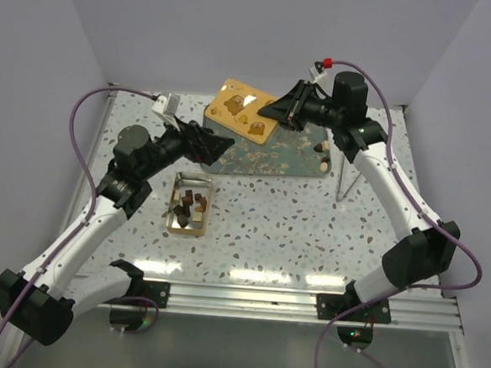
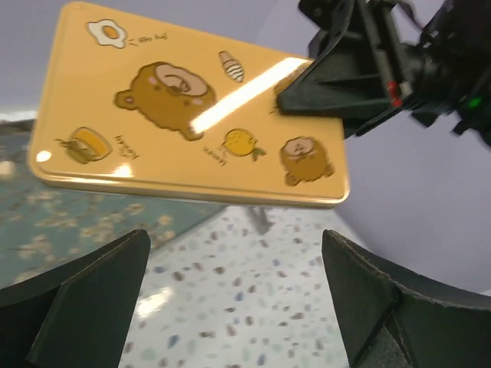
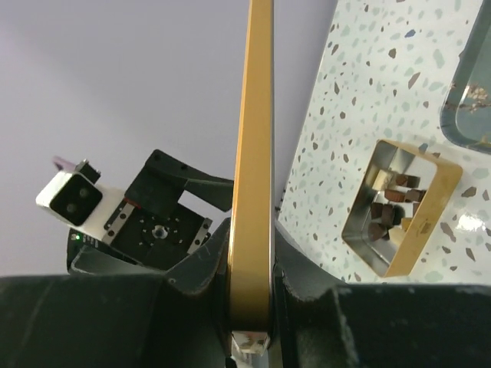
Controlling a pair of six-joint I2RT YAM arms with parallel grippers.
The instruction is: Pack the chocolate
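The lid's long edge by the lemon [image 1: 235,129] [image 2: 219,193] runs crosswise from finger to finger. So my left gripper will turn next and bring its open fingers around that edge.
The gold tin [image 1: 190,203] stands open on the table and holds several dark and tan chocolate pieces [image 1: 189,202]; it also shows in the right wrist view [image 3: 399,207]. My right gripper [image 1: 278,110] is shut on the edge of the tin's yellow lid [image 1: 244,110], printed with bears, and holds it in the air over the teal tray [image 1: 264,156]. In the right wrist view the lid [image 3: 252,192] stands edge-on between the jaws. My left gripper [image 1: 217,144] is open and empty, facing the lid [image 2: 192,107]. Four chocolate pieces [image 1: 324,154] lie at the tray's right end.
The teal blossom-print tray lies at the back middle of the terrazzo table [image 1: 268,228]. Metal tongs [image 1: 340,178] lie right of the tray. Grey walls close in the back and sides.
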